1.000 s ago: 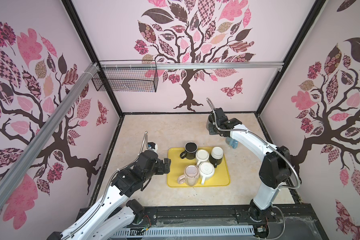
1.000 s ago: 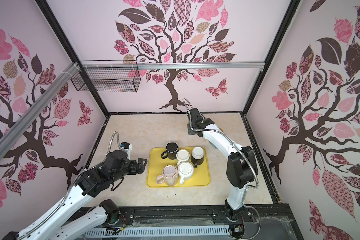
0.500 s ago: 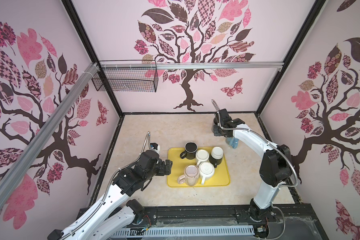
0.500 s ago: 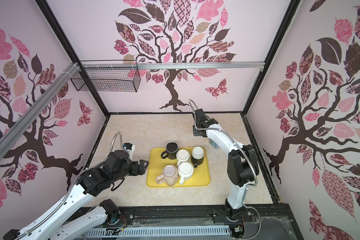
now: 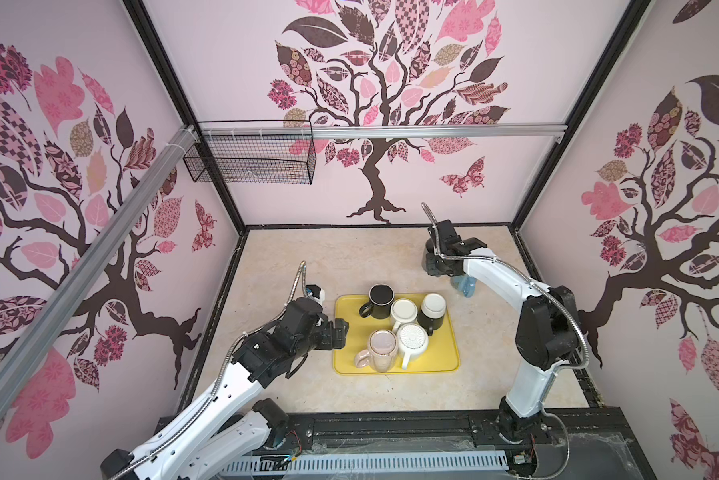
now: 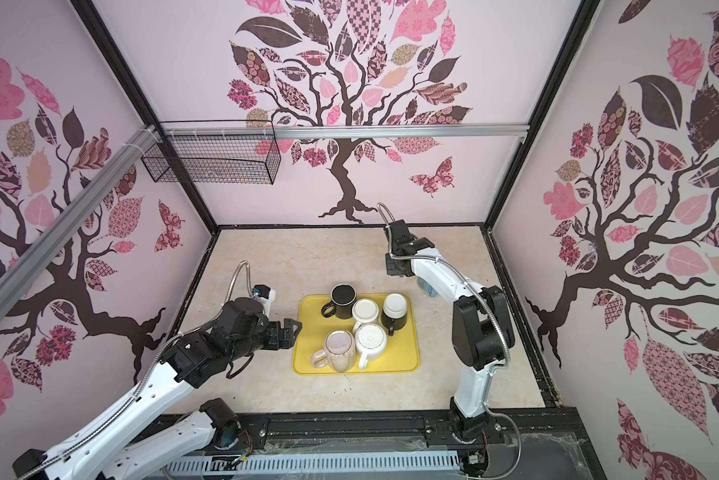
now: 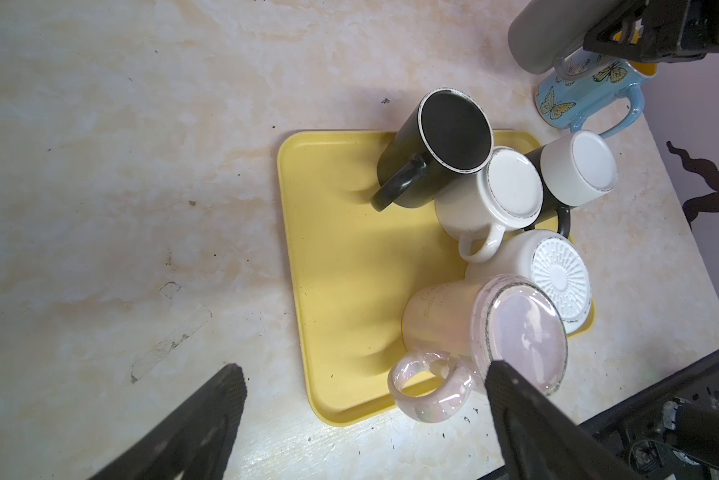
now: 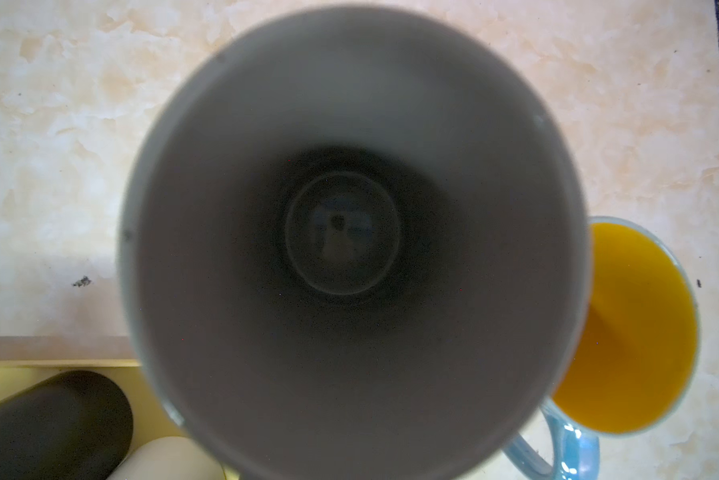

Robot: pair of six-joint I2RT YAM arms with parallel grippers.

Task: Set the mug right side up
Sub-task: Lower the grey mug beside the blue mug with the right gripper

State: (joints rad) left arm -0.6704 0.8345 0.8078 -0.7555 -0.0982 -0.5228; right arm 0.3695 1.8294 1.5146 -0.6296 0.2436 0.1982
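The grey mug's opening already faces up, so the robot's right gripper will next lower that mug onto the bare tabletop (image 5: pixel 441 286) beside the blue butterfly mug and let go of it.
A grey mug (image 8: pixel 349 232) fills the right wrist view, mouth towards the camera and empty inside, so it stands right side up. My right gripper (image 5: pixel 443 259) is shut on the grey mug (image 5: pixel 429 262) at the back right of the table; its fingers are hidden behind the mug. In the left wrist view the right gripper (image 7: pixel 640 33) grips the grey mug (image 7: pixel 536 37) at its handle side. My left gripper (image 5: pixel 341 332) is open and empty at the left edge of the yellow tray (image 5: pixel 343 357), with the pink mug's handle (image 7: pixel 432 390) near one finger.
A blue butterfly mug (image 8: pixel 628 332) with an orange inside stands upright right beside the grey mug. On the tray (image 7: pixel 341 257) stand a black mug (image 7: pixel 445 141), two white mugs (image 7: pixel 511 187), a black-and-white mug (image 7: pixel 578 166) and a pink mug (image 7: pixel 515 332), bottoms up. A wire basket (image 5: pixel 250 158) hangs on the back wall.
The right arm has carried the grey mug a little to the right, towards the blue mug. The left gripper has edged closer to the tray.
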